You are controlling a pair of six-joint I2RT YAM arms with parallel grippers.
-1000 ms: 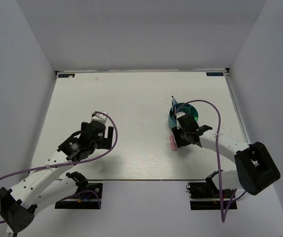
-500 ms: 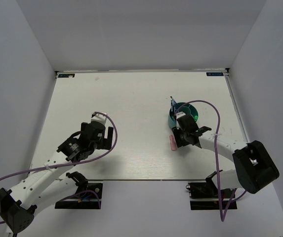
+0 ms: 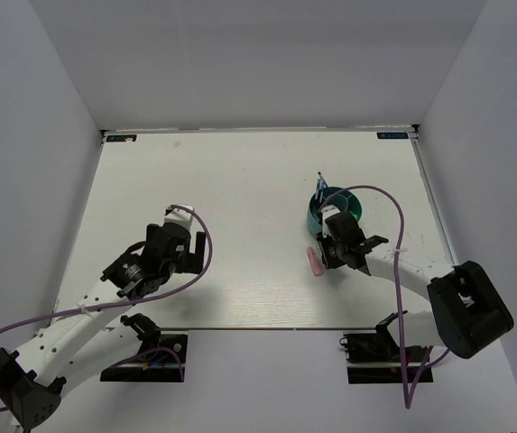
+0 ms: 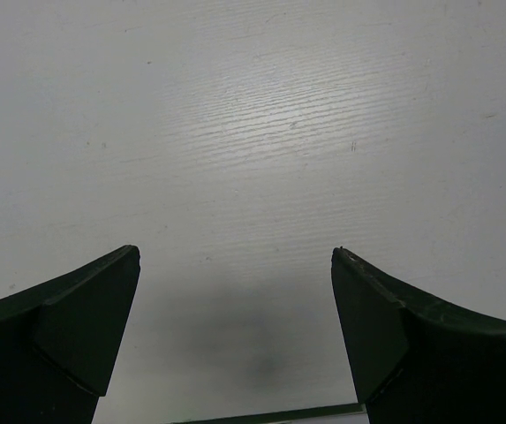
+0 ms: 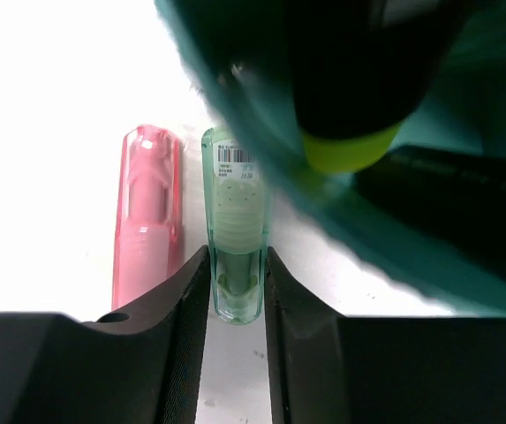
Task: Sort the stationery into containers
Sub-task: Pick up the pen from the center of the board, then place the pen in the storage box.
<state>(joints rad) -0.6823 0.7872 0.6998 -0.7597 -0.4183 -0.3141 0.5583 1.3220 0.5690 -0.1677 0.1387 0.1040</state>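
The highlighter and blue pen stand inside the organiser, so next my right gripper will go up, outward over the teal organiser's open top (image 3: 342, 200), then down to let go of the green marker.
A pale green marker (image 5: 235, 230) lies on the table beside a pink marker (image 5: 147, 212), both just in front of the teal organiser (image 5: 394, 238). My right gripper (image 5: 237, 265) is shut on the green marker, one finger pressed to each side of its near end. A black highlighter with a yellow-green cap (image 5: 350, 146) stands in the organiser. From above, the right gripper (image 3: 330, 257) sits just below the organiser (image 3: 350, 200), with the pink marker (image 3: 313, 262) to its left. A blue pen (image 3: 321, 183) sticks out of the organiser. My left gripper (image 4: 235, 256) hovers open over bare table.
The left arm (image 3: 150, 262) is over the left half of the white table (image 3: 240, 180). White walls close in the back and both sides. The organiser stands close against the right gripper's far side.
The right gripper's jaws have closed in on the pale green marker, and the organiser has shifted slightly. The left arm has barely moved.
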